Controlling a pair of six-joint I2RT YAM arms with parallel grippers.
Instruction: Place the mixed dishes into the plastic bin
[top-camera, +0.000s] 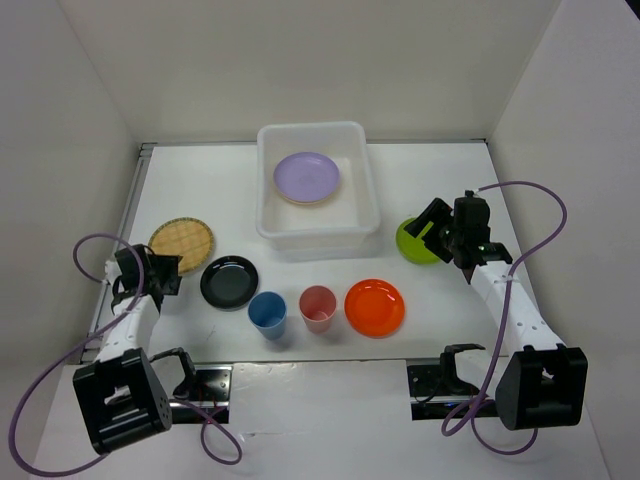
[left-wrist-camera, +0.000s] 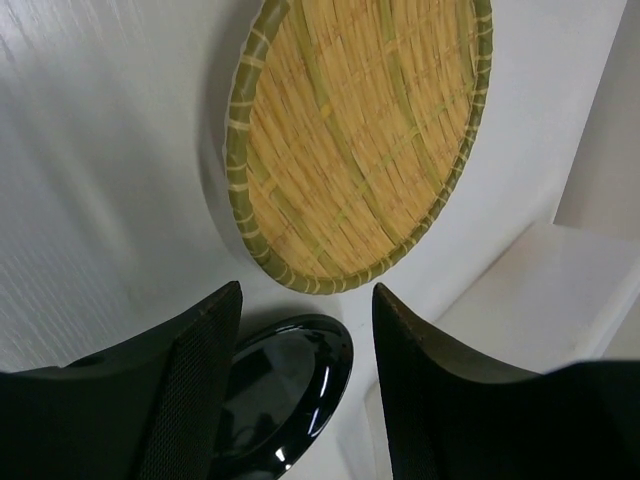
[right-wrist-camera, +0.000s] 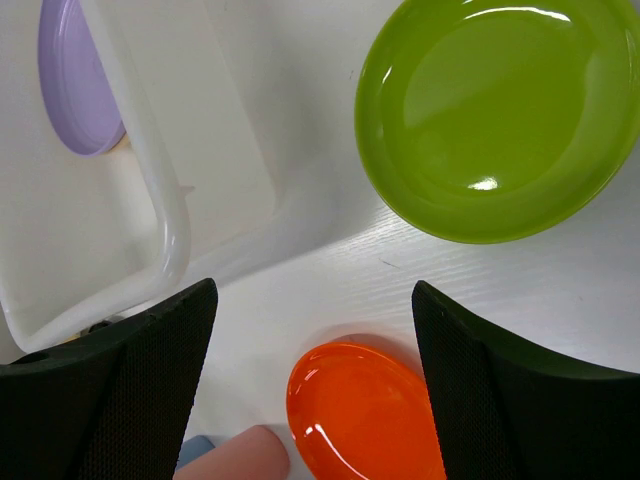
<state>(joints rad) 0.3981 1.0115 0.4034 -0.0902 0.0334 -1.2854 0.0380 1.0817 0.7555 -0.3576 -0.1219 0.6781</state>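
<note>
My left gripper is open above the tan woven plate's near rim (top-camera: 191, 271) (left-wrist-camera: 290, 277), which is in line with the finger gap. Next it needs to lower its open fingers astride the plate's rim.
The white plastic bin (top-camera: 268, 218) stands at the table's back middle with the lilac plate (top-camera: 307, 177) inside it. The tan woven plate (top-camera: 182, 243), black plate (top-camera: 229, 281), blue cup (top-camera: 267, 313), pink-red cup (top-camera: 318, 307) and orange plate (top-camera: 374, 306) lie on the table in front. The lime green plate (top-camera: 412, 245) lies right of the bin. My left gripper (top-camera: 165, 272) is open and empty between the woven plate (left-wrist-camera: 350, 130) and black plate (left-wrist-camera: 275, 400). My right gripper (top-camera: 430, 226) is open and empty above the lime plate (right-wrist-camera: 495, 110). The peach plate is mostly hidden under the lilac plate.
White walls enclose the table on the left, back and right. Purple cables loop off both arms. The right wrist view shows the bin's corner (right-wrist-camera: 165, 230), the lilac plate (right-wrist-camera: 75, 85), the orange plate (right-wrist-camera: 365, 415) and the pink-red cup (right-wrist-camera: 240, 458).
</note>
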